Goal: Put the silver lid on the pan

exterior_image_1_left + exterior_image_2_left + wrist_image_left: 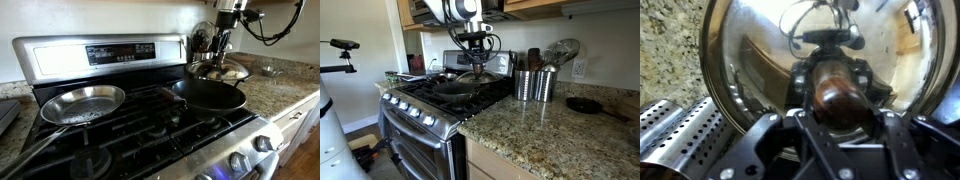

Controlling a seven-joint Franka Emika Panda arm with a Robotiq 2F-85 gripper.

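Observation:
The robot should next move its gripper toward the middle of the dark pan (pixel 208 95) and lower the lid onto the pan's rim before letting it go, because the pan is still open.
The silver lid (pixel 221 72) is a shiny dome with a dark brown knob. It is just past the right edge of the stove, next to the dark pan (pixel 208 95), which sits on the right front burner. My gripper (pixel 222 52) points almost straight down and carries the lid by its knob. In the wrist view the lid (pixel 750 60) fills the picture, and the gripper's fingers (pixel 836 100) press on both sides of the knob. In an exterior view the gripper (pixel 475 62) holds the lid (pixel 480 73) at the far edge of the pan (pixel 455 88). The lid is off the counter.
A shiny silver frying pan (pixel 85 102) sits on the left burner. Perforated metal utensil holders (pixel 532 85) stand on the granite counter by the lid and also show in the wrist view (pixel 680 135). A small dark pan (pixel 585 104) lies further along the counter.

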